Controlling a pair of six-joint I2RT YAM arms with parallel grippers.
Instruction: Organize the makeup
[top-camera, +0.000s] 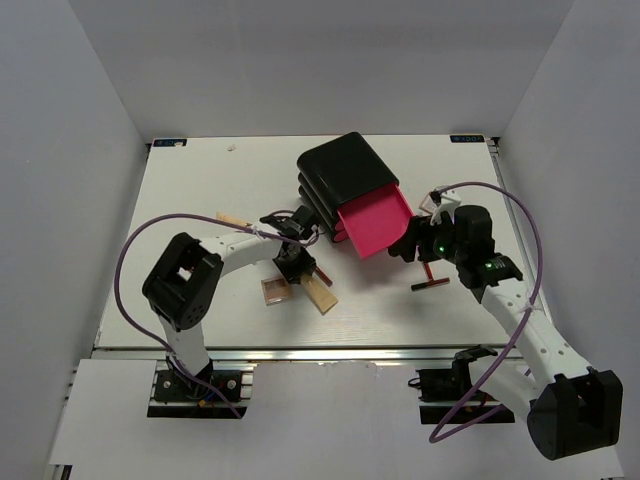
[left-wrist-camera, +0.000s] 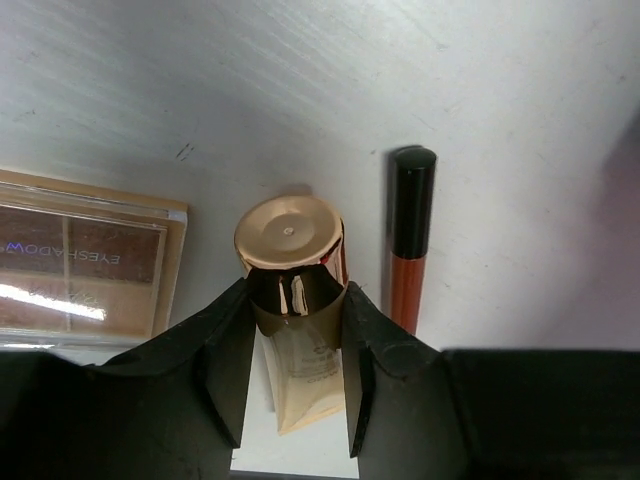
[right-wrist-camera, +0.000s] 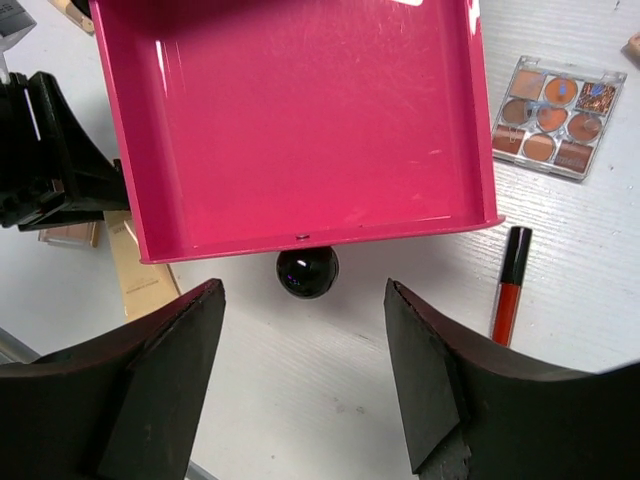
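The pink drawer (top-camera: 375, 220) is open and empty to my left gripper's right in the top view, so I need to lift that gripper outward over the drawer and let go of the tube.
In the left wrist view my left gripper (left-wrist-camera: 296, 310) is shut on the tan tube (left-wrist-camera: 305, 375) just below its gold cap (left-wrist-camera: 288, 232). The tube lies low over the table (top-camera: 200, 180). A black-and-red stick (left-wrist-camera: 408, 250) lies right of it and a pinkish-brown eyeshadow palette (left-wrist-camera: 80, 270) lies left. From above, the left gripper (top-camera: 292, 265) sits over the tube (top-camera: 322, 297) and palette (top-camera: 277, 291). My right gripper (right-wrist-camera: 302, 300) is open, with the black knob (right-wrist-camera: 307, 271) of the empty pink drawer (right-wrist-camera: 300, 120) just beyond its fingertips. Another palette (right-wrist-camera: 555, 118) and stick (right-wrist-camera: 510, 285) lie to the right there.
The black three-drawer box (top-camera: 345, 175) stands mid-table with its pink drawer (top-camera: 375, 222) pulled out toward the right gripper (top-camera: 408, 247). A black-and-red stick (top-camera: 432, 285) lies by the right arm. A thin tan item (top-camera: 232, 220) lies left of the box.
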